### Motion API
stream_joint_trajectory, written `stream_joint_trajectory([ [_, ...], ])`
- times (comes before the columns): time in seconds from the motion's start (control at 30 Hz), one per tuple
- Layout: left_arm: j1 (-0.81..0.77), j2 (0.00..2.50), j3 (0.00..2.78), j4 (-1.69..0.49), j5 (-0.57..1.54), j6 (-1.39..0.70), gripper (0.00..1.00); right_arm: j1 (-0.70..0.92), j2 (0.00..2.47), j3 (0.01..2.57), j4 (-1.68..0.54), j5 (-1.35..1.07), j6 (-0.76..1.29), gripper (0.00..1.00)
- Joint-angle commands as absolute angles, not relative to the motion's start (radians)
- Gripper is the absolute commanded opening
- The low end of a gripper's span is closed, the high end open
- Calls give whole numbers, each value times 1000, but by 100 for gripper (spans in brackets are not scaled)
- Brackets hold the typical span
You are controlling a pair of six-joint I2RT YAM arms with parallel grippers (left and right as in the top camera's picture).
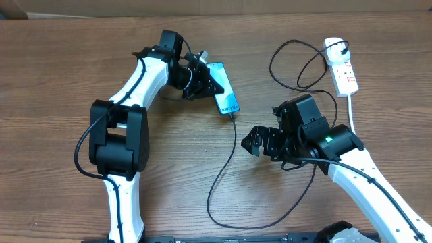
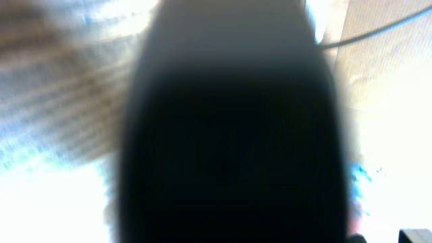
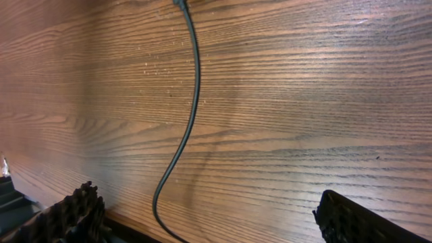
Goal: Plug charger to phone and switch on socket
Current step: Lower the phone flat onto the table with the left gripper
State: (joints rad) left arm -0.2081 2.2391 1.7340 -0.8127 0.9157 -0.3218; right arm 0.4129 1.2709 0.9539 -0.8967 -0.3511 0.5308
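Note:
The charger's tip is already at the phone's lower short edge, so my left gripper will go down, lay the phone on the tabletop below and release it.
The phone (image 1: 225,96) is held tilted up off the table with its blue screen lit, just behind the table's middle. My left gripper (image 1: 204,79) is shut on the phone's upper left edge. In the left wrist view a blurred dark shape (image 2: 233,135) fills the frame and hides the fingers. The charger's black cable (image 1: 223,172) runs from its tip (image 1: 232,116) at the phone's lower short edge, loops toward the front and goes up to the white socket (image 1: 343,67) at the far right. My right gripper (image 1: 260,144) hovers open over the cable (image 3: 194,101), nothing between its fingers (image 3: 71,216).
The socket's thick white cord (image 1: 352,111) trails toward the front beside my right arm (image 1: 351,158). Loops of black cable (image 1: 297,67) lie left of the socket. Bare wood shows below the right gripper.

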Motion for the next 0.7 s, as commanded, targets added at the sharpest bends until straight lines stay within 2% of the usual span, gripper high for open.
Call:
stream_joint_trajectory([
  [0.0,-213,2269,1736,-788,897,-406,4,410,1271,979,-886,-340,535,100],
  [0.37,-217,2356,1736,-694,963,-476,4,410,1271,979,-884,-340,535,100],
  [0.67,-217,2356,1736,-705,912,-476,4,410,1271,979,-886,-341,535,100],
])
